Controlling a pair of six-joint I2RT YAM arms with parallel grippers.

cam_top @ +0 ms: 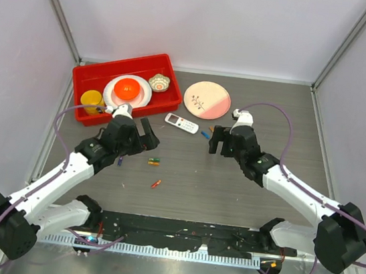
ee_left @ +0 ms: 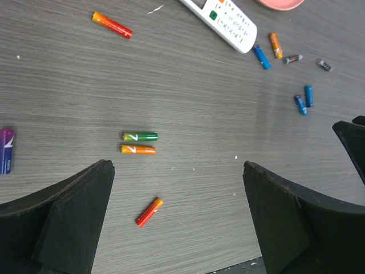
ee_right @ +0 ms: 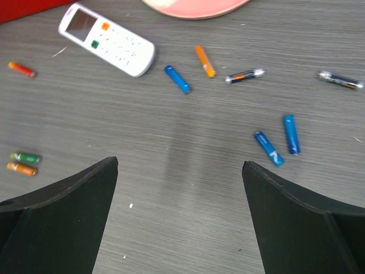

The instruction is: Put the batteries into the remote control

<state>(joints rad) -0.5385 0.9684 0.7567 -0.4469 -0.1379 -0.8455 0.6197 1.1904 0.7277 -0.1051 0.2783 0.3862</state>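
Observation:
The remote's button end is to the left and slightly farther up in the top view, so my right gripper will next go there and down, turning to match its slant.
The white remote control lies buttons up on the grey table, its battery bay hidden; it also shows in the left wrist view and the right wrist view. Loose batteries lie scattered: a green one beside an orange one, a red one between my left fingers' line, another red one, and blue ones. My left gripper is open and empty above the table. My right gripper is open and empty, right of the remote.
A red tray with a plate, bowl and yellow cup stands at the back left. A pink plate lies behind the remote. Two dark thin cells and an orange battery lie near it. A purple cell lies at the left.

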